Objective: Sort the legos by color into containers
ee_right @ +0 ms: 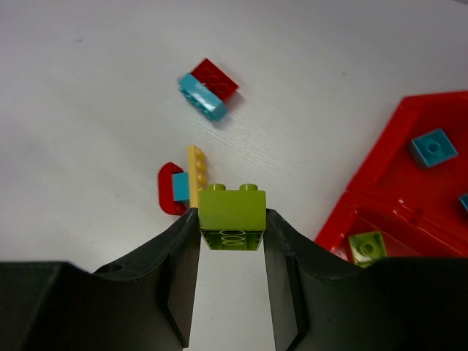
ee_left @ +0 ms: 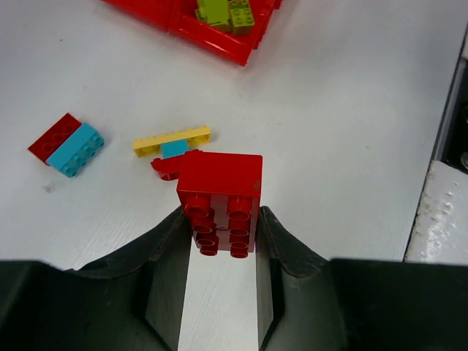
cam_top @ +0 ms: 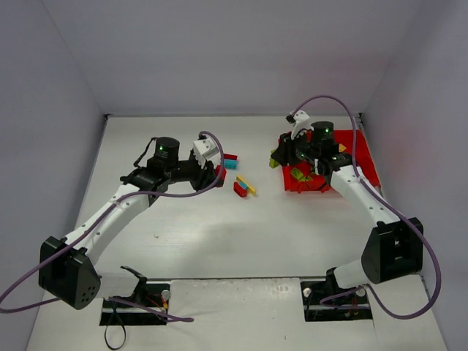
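My right gripper moves over the container section with matching lime legos next, below it and to its right in the top view, then descends and releases.
My left gripper (ee_left: 221,219) is shut on a red lego (ee_left: 219,194) and holds it above the table, seen near the middle (cam_top: 219,174) from the top. My right gripper (ee_right: 232,219) is shut on a lime green lego (ee_right: 232,212), just left of the red tray (cam_top: 365,164). On the table between the arms lie a red and cyan pair (ee_left: 77,150) and a yellow bar (ee_left: 172,140) with a small cyan piece (ee_left: 174,150) and a red arch (ee_left: 167,168). The tray's compartments hold lime legos (ee_left: 223,13) and a cyan lego (ee_right: 433,148).
The tray (ee_right: 395,153) sits at the back right, close to the right wall. White walls close the table at the back and on both sides. Cables loop over both arms. The loose legos (cam_top: 245,188) lie between the two grippers.
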Controlling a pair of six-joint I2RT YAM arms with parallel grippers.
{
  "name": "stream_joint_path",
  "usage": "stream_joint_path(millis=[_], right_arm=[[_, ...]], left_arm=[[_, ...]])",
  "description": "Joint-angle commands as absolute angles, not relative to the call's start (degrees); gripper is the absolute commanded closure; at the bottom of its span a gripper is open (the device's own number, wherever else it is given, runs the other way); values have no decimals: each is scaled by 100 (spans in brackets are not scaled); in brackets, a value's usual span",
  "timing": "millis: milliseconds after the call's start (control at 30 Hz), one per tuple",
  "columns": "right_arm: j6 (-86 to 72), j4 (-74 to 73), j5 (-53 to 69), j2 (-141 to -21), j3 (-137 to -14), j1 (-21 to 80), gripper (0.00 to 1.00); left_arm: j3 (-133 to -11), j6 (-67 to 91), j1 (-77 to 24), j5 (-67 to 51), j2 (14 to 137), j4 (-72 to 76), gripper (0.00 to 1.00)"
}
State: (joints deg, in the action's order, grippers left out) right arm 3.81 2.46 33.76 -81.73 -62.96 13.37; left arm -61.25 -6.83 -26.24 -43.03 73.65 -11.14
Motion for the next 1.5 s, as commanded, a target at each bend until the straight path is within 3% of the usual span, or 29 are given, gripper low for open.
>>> stream_joint_path(millis=[0,200,433,1233,1433,1467], right_arm=[[106,176,1850,-7840,-6469,1327,100],[0,-8,390,-7796,-6399,1318,100],[-421,-308,-237,-7901,-6346,1073,100],[-650,-387,-255,-8648,-6372,607,100],[-659,-352,-246,-8754,-6354,571,92],[-668,-352,-246,-8771,-6363,571,86]], left_arm=[[-6381,-606,-2610,-3877,7207,-958,100],[-6495,-571,-2602,-3516,7268,-1160,100],[-6513,-580,-2610,-3375,7242,-1213,100],[-6521,-712,-2610,-3146,7260,-1310,100],[-6513,-712,-2602,-3155,7233,-1283,100],[-6513,-712,-2602,-3155,7242,-1283,100]])
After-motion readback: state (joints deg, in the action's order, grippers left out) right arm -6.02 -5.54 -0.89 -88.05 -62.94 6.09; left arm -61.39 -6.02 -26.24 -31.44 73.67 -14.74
